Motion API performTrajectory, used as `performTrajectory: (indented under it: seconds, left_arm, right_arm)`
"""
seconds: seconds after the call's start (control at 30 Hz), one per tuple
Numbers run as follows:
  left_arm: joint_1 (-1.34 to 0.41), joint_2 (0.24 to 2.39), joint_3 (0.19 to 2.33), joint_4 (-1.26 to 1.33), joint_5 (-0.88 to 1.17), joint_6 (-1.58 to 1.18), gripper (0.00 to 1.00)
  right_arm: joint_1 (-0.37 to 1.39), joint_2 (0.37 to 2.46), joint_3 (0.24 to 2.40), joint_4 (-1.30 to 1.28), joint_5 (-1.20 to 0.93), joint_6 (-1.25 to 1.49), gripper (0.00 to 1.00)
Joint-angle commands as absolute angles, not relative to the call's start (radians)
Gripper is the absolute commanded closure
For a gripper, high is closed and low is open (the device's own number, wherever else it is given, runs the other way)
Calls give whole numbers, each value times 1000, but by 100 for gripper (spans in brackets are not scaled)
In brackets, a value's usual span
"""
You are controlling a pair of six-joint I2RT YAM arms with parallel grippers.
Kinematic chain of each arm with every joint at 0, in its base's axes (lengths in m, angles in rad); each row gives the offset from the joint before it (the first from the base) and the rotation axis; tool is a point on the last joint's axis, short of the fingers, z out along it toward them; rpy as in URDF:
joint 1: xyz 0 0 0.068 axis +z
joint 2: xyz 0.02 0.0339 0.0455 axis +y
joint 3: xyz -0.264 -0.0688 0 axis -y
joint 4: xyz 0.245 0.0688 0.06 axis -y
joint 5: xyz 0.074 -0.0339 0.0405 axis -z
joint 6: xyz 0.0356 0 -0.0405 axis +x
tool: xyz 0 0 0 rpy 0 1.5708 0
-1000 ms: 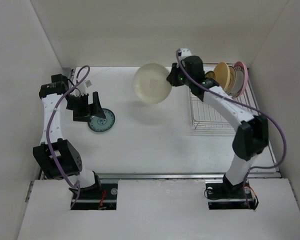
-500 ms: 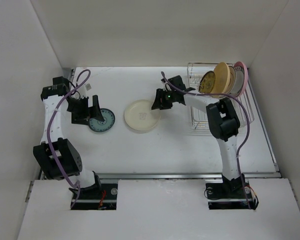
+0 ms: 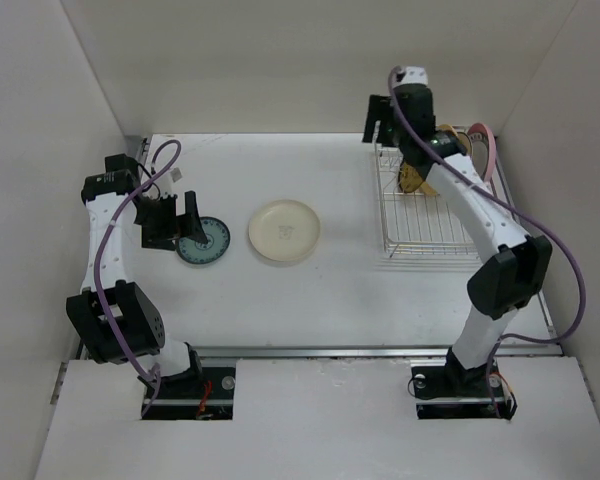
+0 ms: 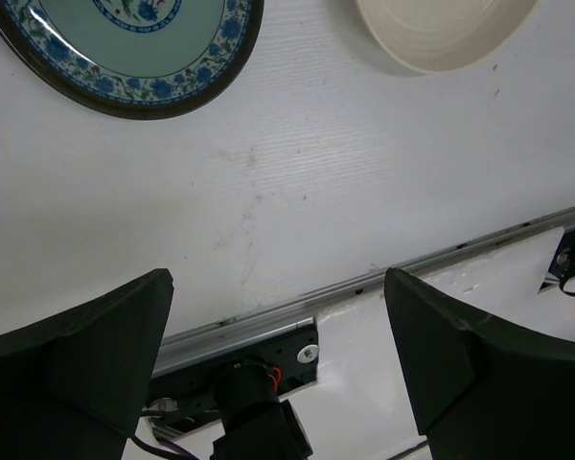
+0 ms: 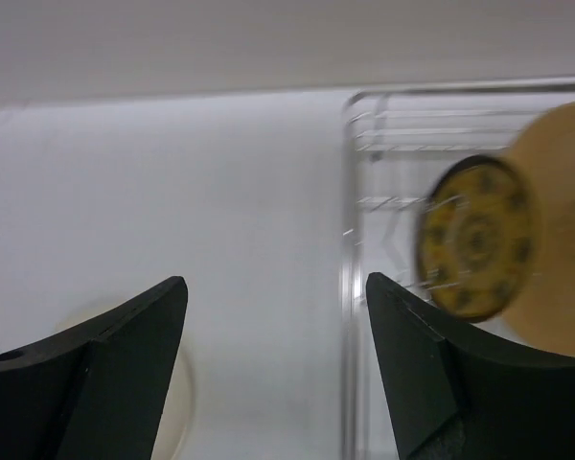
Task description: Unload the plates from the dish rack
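My right gripper will turn next. It will also move down to the yellow-and-black plate's upper rim (image 3: 421, 178) (image 5: 528, 226).
The silver wire dish rack (image 3: 435, 215) stands at the right of the table. At its far end, on edge, are a yellow-and-black plate (image 3: 415, 180) (image 5: 474, 238), a tan plate (image 3: 448, 136) (image 5: 556, 240) and a pink plate (image 3: 487, 145). A cream plate (image 3: 284, 231) (image 4: 441, 29) and a small blue patterned plate (image 3: 204, 243) (image 4: 125, 48) lie flat on the table. My right gripper (image 3: 378, 122) (image 5: 278, 326) hangs open and empty over the rack's far left corner. My left gripper (image 3: 180, 226) (image 4: 278, 326) is open and empty, just left of the blue plate.
White walls close in the table on the left, back and right. A metal rail (image 4: 364, 285) runs along the near edge, with both arm bases in front of it. The rack's left rim wire (image 5: 350, 287) runs just right of centre in the right wrist view.
My right gripper put the cream plate flat on the table, opened, and swung back up to the rack's far left corner. The left arm hardly moved.
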State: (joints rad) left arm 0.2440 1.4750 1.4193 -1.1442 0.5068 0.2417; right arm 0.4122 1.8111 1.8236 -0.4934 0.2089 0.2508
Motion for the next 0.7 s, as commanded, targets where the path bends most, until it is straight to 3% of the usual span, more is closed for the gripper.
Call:
performTrajectory:
  seconds: [0.0,0.33,0.47,0.6,0.67]
  left_arm:
    - [245,1439,1399,-1150,506,238,10]
    - [245,1439,1399,-1150,497,238,10]
    - [245,1439,1399,-1150,497,238,10]
    - [245,1448,1399,-1150,497,238,10]
    - [245,1448,1399,-1150,497,238,10]
  right_arm:
    - [306,1833,1874,-580,526,198,19]
    - [169,1965,1888,-631,557,228,27]
    - [134,1974,1845,-600,461,229,28]
    - [124,2028,1845,-591,365,229,41]
    - [124,2055,1845,-591,341,229,53]
